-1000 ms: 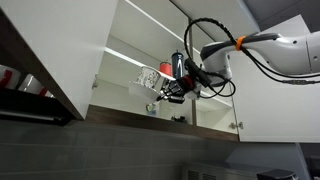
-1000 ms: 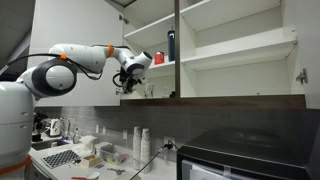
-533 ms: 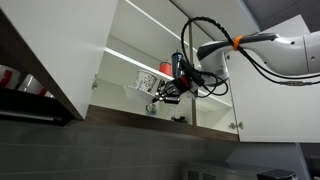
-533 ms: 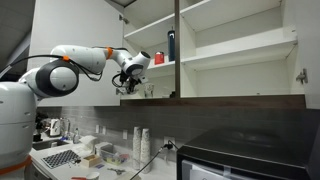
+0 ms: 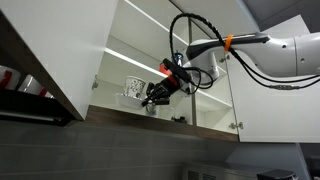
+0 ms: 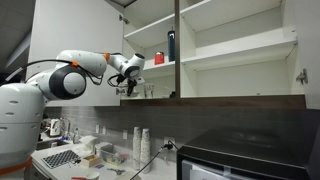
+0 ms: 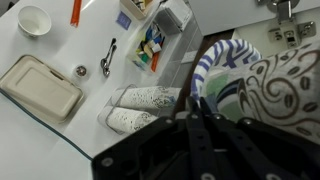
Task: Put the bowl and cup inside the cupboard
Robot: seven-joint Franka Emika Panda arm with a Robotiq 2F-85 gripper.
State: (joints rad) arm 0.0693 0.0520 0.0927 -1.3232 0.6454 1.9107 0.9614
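Observation:
The gripper will carry the bowl, with the cup in it, outward, deeper into the lower shelf space, and release it there, because the bowl still hangs close to the cupboard's open front.
My gripper (image 5: 152,93) is shut on a bowl with the cup (image 5: 132,88), a squat white one with a dark pattern, in it, and holds both inside the lower shelf space of the open white cupboard (image 5: 60,50). In the wrist view the closed fingers (image 7: 196,112) pinch the held bowl by its striped rim (image 7: 222,58). In an exterior view the gripper (image 6: 128,84) is at the left end of the cupboard (image 6: 235,52), and the cup is barely visible there. Another small white bowl (image 7: 35,20) sits on the counter far below.
A dark bottle (image 6: 171,45) and a red-topped item (image 6: 158,58) stand on the upper shelf. On the counter below lie a beige tray (image 7: 40,88), two tall stacks of printed cups (image 7: 148,100) and two spoons (image 7: 106,60). The open door hangs at left.
My gripper has carried the held bowl, with the cup in it, down and deeper into the lower shelf, leftward in an exterior view. Its hold on the bowl is unchanged.

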